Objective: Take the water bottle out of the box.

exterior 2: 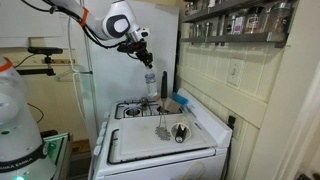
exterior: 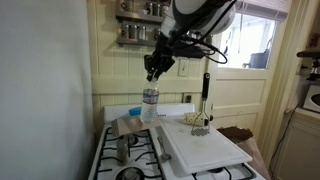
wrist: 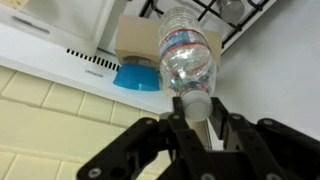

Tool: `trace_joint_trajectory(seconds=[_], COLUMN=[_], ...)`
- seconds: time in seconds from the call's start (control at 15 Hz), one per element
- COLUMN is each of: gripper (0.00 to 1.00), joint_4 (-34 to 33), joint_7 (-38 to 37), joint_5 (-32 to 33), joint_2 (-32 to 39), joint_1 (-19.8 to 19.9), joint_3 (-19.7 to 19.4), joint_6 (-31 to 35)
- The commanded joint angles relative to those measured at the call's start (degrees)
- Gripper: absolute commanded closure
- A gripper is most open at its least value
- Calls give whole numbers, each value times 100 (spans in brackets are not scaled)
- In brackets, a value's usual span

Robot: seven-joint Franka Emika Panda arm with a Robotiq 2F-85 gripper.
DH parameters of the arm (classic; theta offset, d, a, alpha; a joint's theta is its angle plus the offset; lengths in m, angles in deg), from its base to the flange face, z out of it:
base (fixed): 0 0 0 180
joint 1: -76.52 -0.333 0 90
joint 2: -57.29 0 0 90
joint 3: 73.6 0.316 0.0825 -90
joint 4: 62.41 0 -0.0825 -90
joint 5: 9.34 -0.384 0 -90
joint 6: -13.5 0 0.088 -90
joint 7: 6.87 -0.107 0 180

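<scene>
I will move my gripper away from the box, lower the bottle onto the white cutting board beside the metal utensil and let go of it, because the board has room.
The water bottle (wrist: 187, 55) is clear with a pale cap and stands upright over the stove in both exterior views (exterior: 150, 104) (exterior 2: 151, 85). My gripper (wrist: 195, 108) is above it, with both fingers pressed against the cap, and it also shows in both exterior views (exterior: 153, 78) (exterior 2: 148, 64). The small brown cardboard box (wrist: 138, 38) sits just beside the bottle's lower part, at the back of the stove (exterior: 127, 124). I cannot tell whether the bottle's base is inside the box or clear of it.
A blue bowl (wrist: 138, 75) (exterior: 132, 111) lies next to the box. A white cutting board (exterior: 200, 146) (exterior 2: 160, 146) with a metal utensil (exterior: 200, 120) covers the stove's right side. A shelf of spice jars (exterior: 135, 30) hangs on the wall behind.
</scene>
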Motion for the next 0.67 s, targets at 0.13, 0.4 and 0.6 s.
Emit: trace_joint_trajectory(seconds=[0.13,0.4,0.6], gripper=[92,92,92], joint_4=[1267,1506,1536], joint_7=[-686,-1254,-1531], joint_5=[-92,131,290], joint_2=[-1273,-1496,-1445], joint_1=[598,1193,1479], joint_3=[-47,116,224], joint_6=[262,9,-193])
